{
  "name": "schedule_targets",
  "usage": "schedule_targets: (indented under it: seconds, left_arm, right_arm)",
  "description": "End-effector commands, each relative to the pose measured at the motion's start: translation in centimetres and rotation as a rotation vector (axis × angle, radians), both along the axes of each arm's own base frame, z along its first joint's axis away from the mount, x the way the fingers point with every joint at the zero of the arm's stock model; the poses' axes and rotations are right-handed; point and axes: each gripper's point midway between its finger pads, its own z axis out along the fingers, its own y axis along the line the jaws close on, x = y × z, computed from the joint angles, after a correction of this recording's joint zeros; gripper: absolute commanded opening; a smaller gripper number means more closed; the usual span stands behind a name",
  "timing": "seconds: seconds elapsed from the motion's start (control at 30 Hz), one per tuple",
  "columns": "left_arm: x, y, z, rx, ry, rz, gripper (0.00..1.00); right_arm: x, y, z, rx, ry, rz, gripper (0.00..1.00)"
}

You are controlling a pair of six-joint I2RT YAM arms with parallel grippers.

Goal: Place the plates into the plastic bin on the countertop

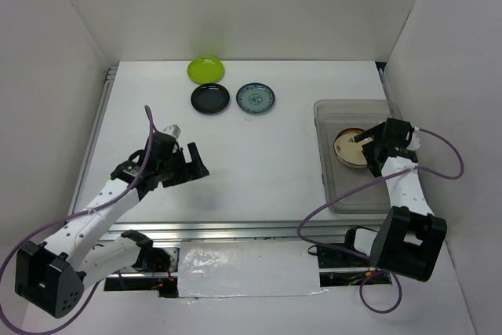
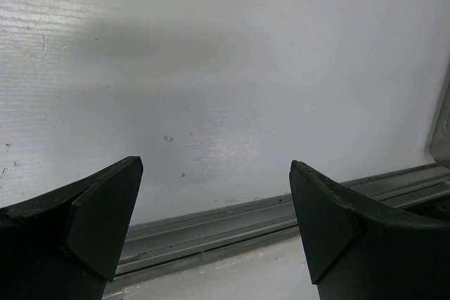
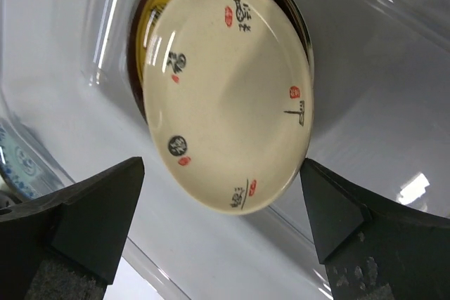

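Observation:
My left gripper is about to move outward over the countertop and down onto the black plate's rim [image 1: 192,99], because this plate is still outside the bin [image 1: 357,191].
A clear plastic bin [image 1: 357,191] stands at the right of the white countertop [image 1: 259,162]. Inside it a cream plate [image 3: 228,96] with small black and red marks leans tilted on an amber-rimmed plate [image 3: 151,29]; both show as a stack [image 1: 347,147] from above. My right gripper [image 3: 221,170] hangs open just over the cream plate's near edge, its fingers either side and the right one touching it. A lime green plate [image 1: 205,68], a black plate [image 1: 210,98] and a blue-grey patterned plate [image 1: 256,98] lie at the back. My left gripper [image 1: 194,165] is open and empty above the counter.
A metal rail [image 2: 246,216] runs along the counter's near edge, just under the left gripper [image 2: 216,165]. White walls close in the back and both sides. The bin's wall [image 3: 63,173] stands close to the right gripper's left finger.

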Motion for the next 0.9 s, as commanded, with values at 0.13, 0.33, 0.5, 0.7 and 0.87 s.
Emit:
schedule_targets:
  seconds: [0.13, 0.33, 0.5, 0.7, 0.87]
  left_arm:
    - [2.9, -1.3, 0.9, -0.064, -0.018, 0.051, 0.99]
    - [5.2, -1.4, -0.3, -0.112, 0.009, 0.139, 0.99]
    - [9.2, 0.0, -0.8, -0.183, -0.026, 0.298, 0.99]
    - [15.8, 1.2, -0.5, -0.307, -0.171, 0.415, 0.99]
    - [22.3, 1.3, -3.1, -0.34, -0.14, 0.502, 0.99]
  right_arm:
    - [-0.9, 0.4, 0.0, -0.005, 0.074, 0.033, 1.0]
    - [-1.3, 2.9, 5.2, -0.035, -0.082, 0.127, 1.0]
    - [-3.1, 8.0, 12.0, -0.092, -0.352, 0.314, 1.0]
    - [-8.0, 18.4, 17.3, 0.041, -0.676, 0.819, 1.0]
    - [-12.8, 24.5, 18.1, 0.236, -0.825, 1.151, 1.0]
